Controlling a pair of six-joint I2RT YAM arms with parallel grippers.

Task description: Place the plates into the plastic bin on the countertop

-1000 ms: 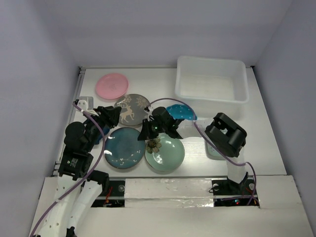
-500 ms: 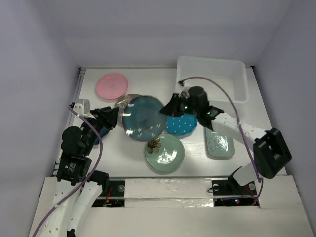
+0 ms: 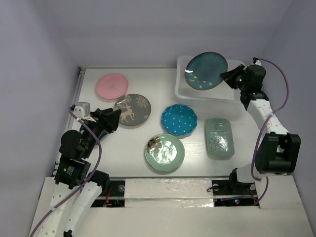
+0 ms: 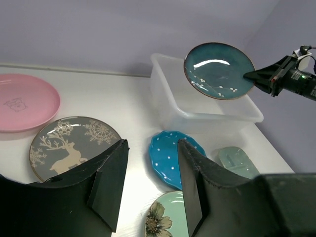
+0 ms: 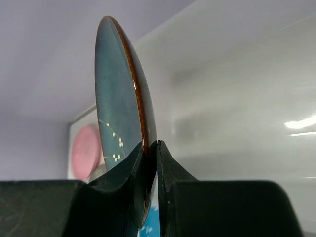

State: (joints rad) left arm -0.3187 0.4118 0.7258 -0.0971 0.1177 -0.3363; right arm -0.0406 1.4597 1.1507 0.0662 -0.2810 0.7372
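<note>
The dark teal plate (image 3: 206, 71) still hangs above the open, empty plastic bin (image 3: 212, 96). Next, my right gripper moves down between the bin's sides toward its bottom and opens.
My right gripper (image 3: 228, 77) is shut on the rim of the dark teal plate (image 3: 206, 71) and holds it in the air over the translucent plastic bin (image 3: 212, 96); the wrist view shows the plate (image 5: 116, 108) edge-on between the jaws. The bin looks empty. On the white countertop (image 3: 148, 98) lie the pink round plate (image 3: 112, 85), the dark grey deer plate (image 3: 132, 109), the blue dotted plate (image 3: 178, 120), the pale green flowered plate (image 3: 165, 152) and the pale green rectangular plate (image 3: 218, 138). My left gripper (image 3: 115, 118) is open and empty, beside the deer plate's left edge.
A metal strip (image 3: 78, 98) runs along the countertop's left edge. Grey walls close in the back and both sides. The bin stands at the back right corner.
My right arm has carried the dark teal plate from the table's middle up and right to above the bin. The left arm has barely moved.
</note>
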